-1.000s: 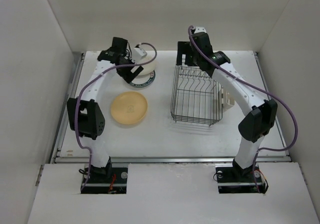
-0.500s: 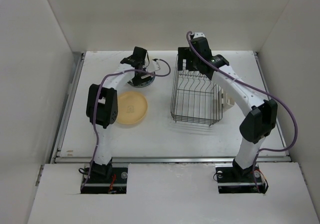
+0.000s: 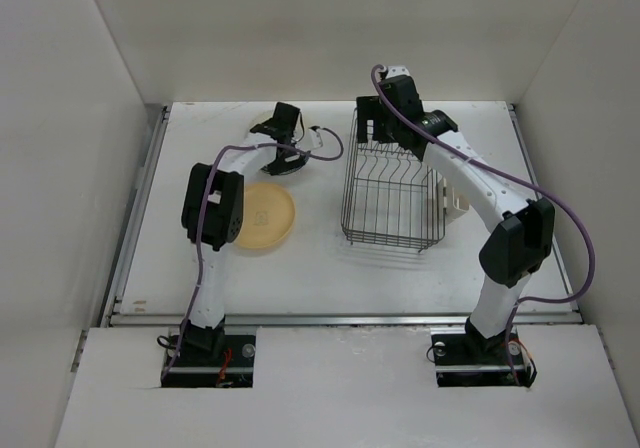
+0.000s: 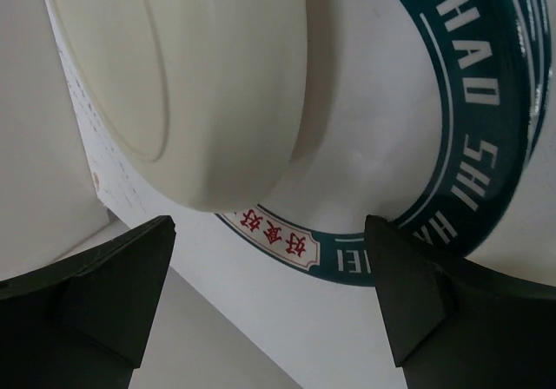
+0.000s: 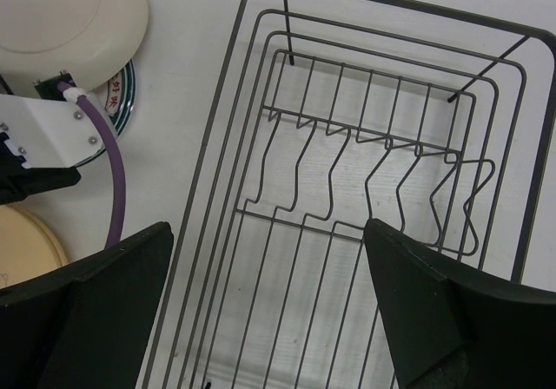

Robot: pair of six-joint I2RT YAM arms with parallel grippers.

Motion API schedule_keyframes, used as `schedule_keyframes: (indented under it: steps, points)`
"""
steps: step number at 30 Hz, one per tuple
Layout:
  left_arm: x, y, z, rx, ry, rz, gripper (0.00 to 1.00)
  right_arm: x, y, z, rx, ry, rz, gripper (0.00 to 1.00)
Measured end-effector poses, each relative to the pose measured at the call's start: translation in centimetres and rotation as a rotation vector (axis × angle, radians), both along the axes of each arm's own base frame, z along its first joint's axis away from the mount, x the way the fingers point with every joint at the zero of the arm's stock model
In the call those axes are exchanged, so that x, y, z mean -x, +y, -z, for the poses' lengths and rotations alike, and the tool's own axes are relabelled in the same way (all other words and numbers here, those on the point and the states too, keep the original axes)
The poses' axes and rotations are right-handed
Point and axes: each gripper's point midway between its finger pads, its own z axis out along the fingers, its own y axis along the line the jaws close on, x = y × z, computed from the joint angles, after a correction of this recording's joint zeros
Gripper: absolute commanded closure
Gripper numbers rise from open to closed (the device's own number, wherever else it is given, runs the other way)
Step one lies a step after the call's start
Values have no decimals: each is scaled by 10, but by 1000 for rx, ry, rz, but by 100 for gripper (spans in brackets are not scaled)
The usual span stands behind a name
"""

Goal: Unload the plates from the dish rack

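The cream plate's rim lies outward of my left gripper, nearer the back wall. My left gripper should move outward next until its open fingers straddle that rim.
The black wire dish rack [image 3: 393, 196] holds no plates, as the right wrist view [image 5: 373, 189] shows. My right gripper [image 3: 380, 128] hangs open and empty above its far end [image 5: 269, 319]. At the back left a cream plate [image 4: 174, 85] lies partly over a white plate with a teal lettered rim band [image 4: 452, 146]. My left gripper [image 4: 269, 319] is open and empty just beside them, touching neither. In the top view it [image 3: 284, 154] covers most of both plates. A yellow-orange plate [image 3: 258, 216] lies flat on the table nearer to me.
A beige plastic holder [image 3: 455, 200] sits on the rack's right side. The left arm's purple cable [image 5: 109, 172] loops between the plates and the rack's left edge. White walls enclose the table on three sides.
My left gripper has moved down beside the cream plate and the teal-rimmed plate, still open and empty. Its elbow swung right. The right gripper shifted slightly over the rack.
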Motion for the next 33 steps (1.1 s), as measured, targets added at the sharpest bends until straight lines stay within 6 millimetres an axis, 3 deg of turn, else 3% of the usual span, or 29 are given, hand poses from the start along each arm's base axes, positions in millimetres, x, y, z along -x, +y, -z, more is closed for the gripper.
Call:
schedule_keyframes:
  steps: [7,16,21,22,23,26,30,33]
  points:
    - [-20,-5,3,-31,-135,-19,11,-1,-2,-3,13,-8,-2,4]
    - [-34,-4,1,-129,-321,-44,25,-2,-2,-6,27,-16,-13,4]
    - [-44,-2,9,-151,-342,-72,54,-3,-2,-11,28,-28,-18,4]
    - [-46,-2,11,-156,-343,-80,74,-3,-2,-11,29,-29,-18,4]
    - [-47,0,12,-179,-342,-77,84,-3,-2,-12,30,-30,-20,4]
    - [-55,5,-10,-181,-427,-145,100,-3,-2,-13,31,-32,-21,4]
    - [-64,9,-60,-120,-558,-216,100,-3,-2,-13,34,-32,-23,4]
    - [-60,11,-74,-91,-566,-237,100,-3,-2,-13,34,-32,-24,4]
